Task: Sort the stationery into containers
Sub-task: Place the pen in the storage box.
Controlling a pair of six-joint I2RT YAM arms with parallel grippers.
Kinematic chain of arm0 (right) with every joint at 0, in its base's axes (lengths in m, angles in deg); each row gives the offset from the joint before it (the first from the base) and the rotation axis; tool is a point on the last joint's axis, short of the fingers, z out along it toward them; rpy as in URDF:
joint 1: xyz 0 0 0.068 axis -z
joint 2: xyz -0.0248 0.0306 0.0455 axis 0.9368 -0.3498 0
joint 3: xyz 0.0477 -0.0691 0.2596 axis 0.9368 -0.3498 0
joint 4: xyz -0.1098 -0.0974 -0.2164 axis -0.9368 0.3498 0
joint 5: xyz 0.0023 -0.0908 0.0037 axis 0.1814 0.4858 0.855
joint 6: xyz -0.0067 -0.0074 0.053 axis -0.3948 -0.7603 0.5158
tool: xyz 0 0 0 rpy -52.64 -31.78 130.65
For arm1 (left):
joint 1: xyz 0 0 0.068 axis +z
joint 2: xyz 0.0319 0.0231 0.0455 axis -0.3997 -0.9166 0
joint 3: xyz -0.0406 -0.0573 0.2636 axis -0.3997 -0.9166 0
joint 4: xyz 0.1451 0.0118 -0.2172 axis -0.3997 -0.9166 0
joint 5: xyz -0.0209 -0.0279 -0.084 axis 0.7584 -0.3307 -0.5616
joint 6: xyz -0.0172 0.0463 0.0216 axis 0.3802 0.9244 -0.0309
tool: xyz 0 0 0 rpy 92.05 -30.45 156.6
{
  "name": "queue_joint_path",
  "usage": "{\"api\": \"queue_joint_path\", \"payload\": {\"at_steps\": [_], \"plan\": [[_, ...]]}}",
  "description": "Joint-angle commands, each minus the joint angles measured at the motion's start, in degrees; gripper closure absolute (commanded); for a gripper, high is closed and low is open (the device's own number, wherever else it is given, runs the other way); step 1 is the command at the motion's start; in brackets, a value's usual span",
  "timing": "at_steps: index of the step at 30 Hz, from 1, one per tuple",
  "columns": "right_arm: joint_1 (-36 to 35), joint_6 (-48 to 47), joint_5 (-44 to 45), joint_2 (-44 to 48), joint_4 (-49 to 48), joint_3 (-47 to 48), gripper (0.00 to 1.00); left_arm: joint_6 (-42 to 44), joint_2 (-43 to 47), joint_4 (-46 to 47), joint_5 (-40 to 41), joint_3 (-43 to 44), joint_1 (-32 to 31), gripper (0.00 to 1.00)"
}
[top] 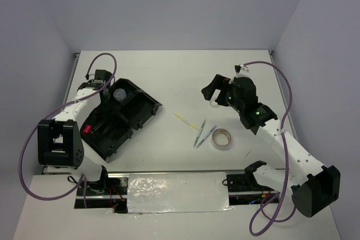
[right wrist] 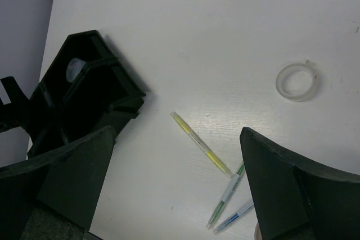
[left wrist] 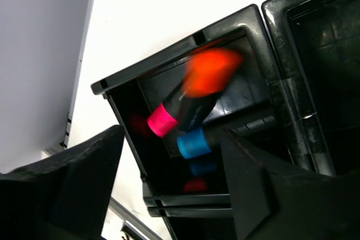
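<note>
The clear ring with its open middle is below my right gripper, to the right in its wrist view. Next I should lower my right gripper that way, with my fingers on both sides of the ring's tray side (top: 211, 103) (right wrist: 279, 84).
The black organiser tray (top: 132, 117) lies at the left. My left gripper (top: 104, 89) hangs open over its far end. In the left wrist view the fingers (left wrist: 264, 184) stand wide apart above a compartment holding black highlighters with a pink end (left wrist: 162, 121), a blue end (left wrist: 193, 143) and a blurred orange end (left wrist: 209, 71). A translucent cup (top: 118, 95) sits in the tray. My right gripper (top: 215, 90) is open and empty above the table. Below it lie a yellow stick (right wrist: 201, 143), two slim pens (right wrist: 226, 194), a clear ring (right wrist: 297, 81) and a beige tape roll (top: 221, 139).
The tray (right wrist: 84, 99) shows at the left of the right wrist view, with the cup (right wrist: 75, 68) in it. Purple cables loop by both arms. Grey walls close in the left, right and far sides of the white table (top: 180, 77).
</note>
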Motion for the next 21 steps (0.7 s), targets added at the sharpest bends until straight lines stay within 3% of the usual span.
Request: {"api": "queue_joint_path", "payload": {"at_steps": [1, 4, 6, 8, 14, 18, 21], "plan": [[0.2, -2.4, -2.2, -0.1, -3.4, 0.6, 0.0, -0.1, 3.7, 0.6, 0.3, 0.5, 0.5, 0.14], [-0.1, -3.7, -4.5, -0.8, -3.5, 0.8, 0.0, -0.2, 6.6, 1.1, -1.0, 0.3, 0.5, 0.09], [-0.4, -5.1, -5.9, -2.0, -2.9, 1.2, 0.0, -0.2, 9.6, 1.5, -2.8, -0.2, 0.5, 0.01], [-2.6, -6.2, -4.7, -3.5, -0.3, 2.7, 0.0, 0.0, 11.8, 2.6, -4.7, -0.6, 0.5, 0.01], [-12.0, -7.0, 14.1, -12.8, 14.1, 11.1, 0.0, -1.3, 27.0, 8.2, -15.9, -6.4, 0.5, 0.01], [-12.1, -10.1, 14.4, -14.7, 11.6, 9.6, 0.02, -1.6, 34.7, 9.6, -19.4, -10.8, 0.4, 0.01], [-7.2, -11.0, 12.2, -18.1, 10.6, 11.0, 0.03, -0.9, 38.8, 9.5, -19.8, -13.0, -0.8, 0.01]]}}
